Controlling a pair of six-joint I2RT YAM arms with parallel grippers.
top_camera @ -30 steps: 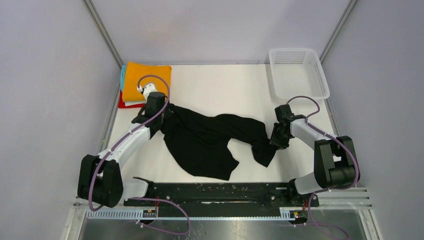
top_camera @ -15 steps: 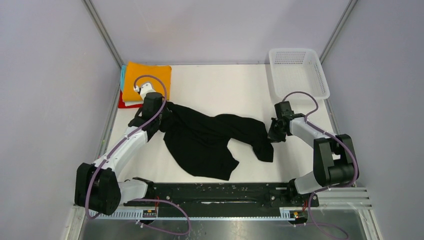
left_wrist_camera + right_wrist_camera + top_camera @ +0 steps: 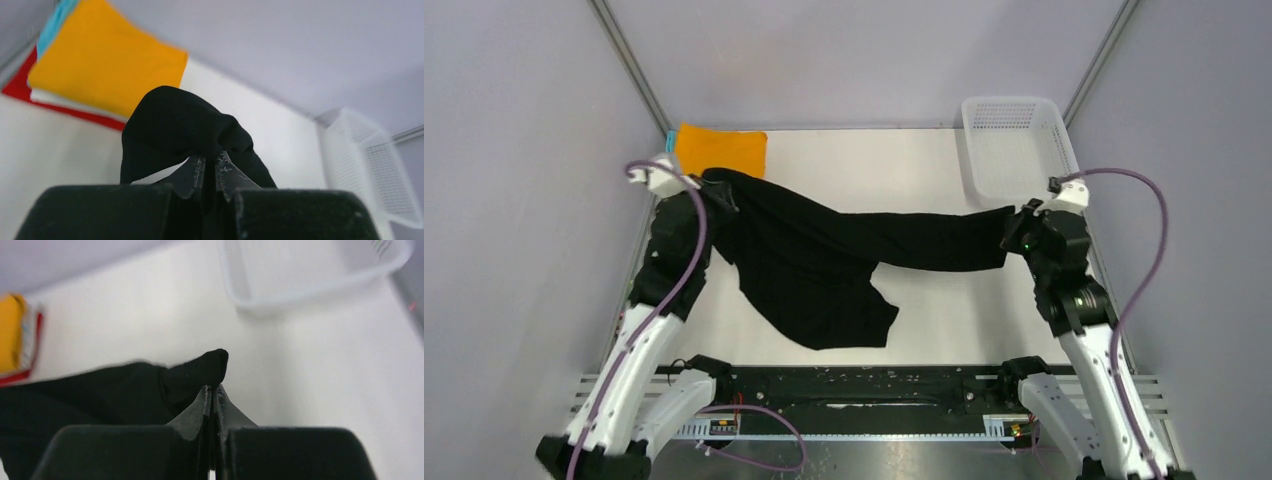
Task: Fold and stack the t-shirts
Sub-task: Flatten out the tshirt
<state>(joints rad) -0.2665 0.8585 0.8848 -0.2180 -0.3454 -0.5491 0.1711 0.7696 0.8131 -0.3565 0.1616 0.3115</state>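
Note:
The black t-shirt (image 3: pixel 824 260) sags between my grippers, so my left gripper will rise, then swing outward and release it high above the bare tabletop (image 3: pixel 804 147) beside the orange stack.
The large black t-shirt (image 3: pixel 824 260) hangs stretched between both grippers above the table, its lower part sagging toward the near side. My left gripper (image 3: pixel 714 185) is shut on its left end; the left wrist view shows a bunch of black cloth (image 3: pixel 185 125) pinched in the jaws (image 3: pixel 210 162). My right gripper (image 3: pixel 1014 225) is shut on its right end, a black tip (image 3: pixel 210 367) sticking out above the jaws (image 3: pixel 211 392). The folded stack, orange on top (image 3: pixel 719 150), with teal, white and red below (image 3: pixel 20 87), lies at the back left.
A white plastic mesh basket (image 3: pixel 1019 145) stands at the back right, just behind my right gripper. Grey walls close in the table on the left, back and right. The black base rail (image 3: pixel 864 385) runs along the near edge.
Both arms have risen and spread apart, lifting the black t-shirt off the table and pulling it taut. The left gripper moved up toward the orange stack, the right toward the basket.

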